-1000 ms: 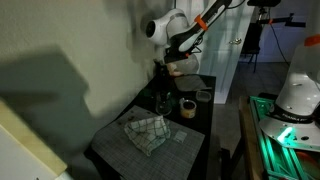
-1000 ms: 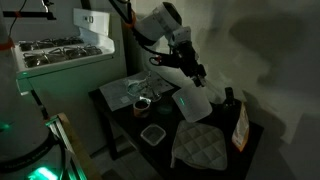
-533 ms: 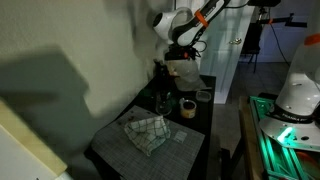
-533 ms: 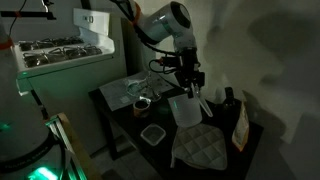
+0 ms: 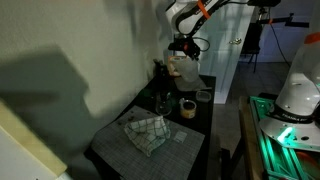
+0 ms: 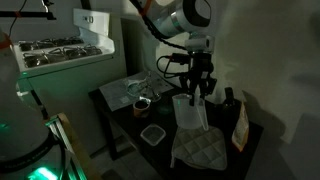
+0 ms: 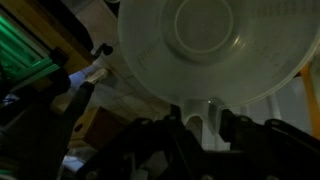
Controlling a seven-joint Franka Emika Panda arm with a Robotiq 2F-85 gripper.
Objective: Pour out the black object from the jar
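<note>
The whitish translucent jug [image 5: 180, 68] still hangs tilted, so the robot's gripper next needs to turn to level it and move outward toward the wall, onto the dark table.
My gripper [image 7: 200, 118] is shut on the handle of a whitish translucent jug [image 7: 205, 40] whose round base fills the wrist view. In both exterior views the gripper [image 5: 182, 48] [image 6: 197, 85] points down and the jug [image 5: 180, 68] [image 6: 190, 112] hangs just above the dark table. The jar [image 5: 187, 107] [image 6: 152, 134], small and greyish with a paler rim, stands on the table apart from the gripper, near the table's edge. I cannot see a black object inside the jar or the jug.
A checked cloth [image 5: 146, 131] [image 6: 200, 150] lies on the dark table [image 5: 115, 150]. A clear stemmed glass [image 5: 160, 100] and a round tub [image 6: 142, 103] stand nearby. A dark bottle [image 6: 228, 98] and an orange packet [image 6: 240, 125] are by the wall.
The wrist has swung from a slant to pointing more steeply down. The jug in it has gone from tilted to hanging upright, shifted slightly along the table.
</note>
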